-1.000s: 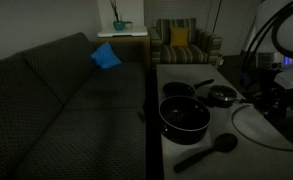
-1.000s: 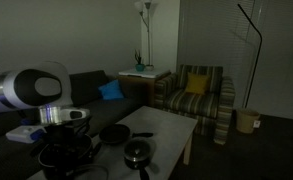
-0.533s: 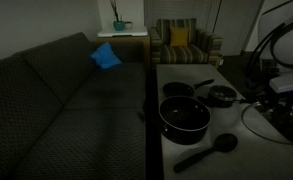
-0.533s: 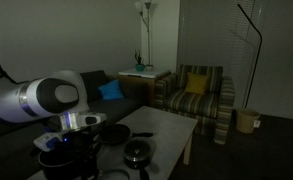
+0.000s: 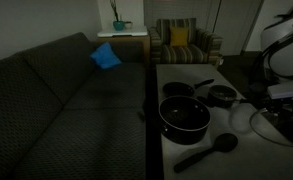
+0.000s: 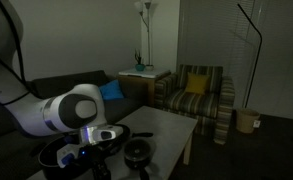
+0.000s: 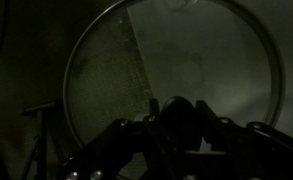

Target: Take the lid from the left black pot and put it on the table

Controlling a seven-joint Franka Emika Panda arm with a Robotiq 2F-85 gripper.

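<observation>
The lid's rim overhangs the table's edge. The lid moves away from there next and comes down onto the bare tabletop (image 5: 247, 136) (image 7: 218, 65) beside the ladle for my gripper's release.
The lid (image 7: 201, 60) is a large round glass lid with a metal rim, and it fills the wrist view. My gripper (image 7: 181, 118) is shut on its dark centre knob. In an exterior view the lid (image 5: 254, 126) hangs tilted at the table's right edge, under my gripper (image 5: 284, 98). It is apart from the left black pot (image 5: 184, 117), which stands open on the table (image 5: 186, 75). In an exterior view my arm (image 6: 76, 110) covers the pot, and the table (image 6: 171, 125) shows beyond it.
A long-handled black pan (image 5: 181, 89) and a small lidded saucepan (image 5: 221, 96) stand behind the big pot. A black ladle (image 5: 204, 151) lies at the table's front. A dark sofa (image 5: 66, 95) runs along one side. An armchair (image 5: 184, 42) stands beyond.
My arm has carried the lid sideways, away from the big pot toward the table's edge. The pots have not moved.
</observation>
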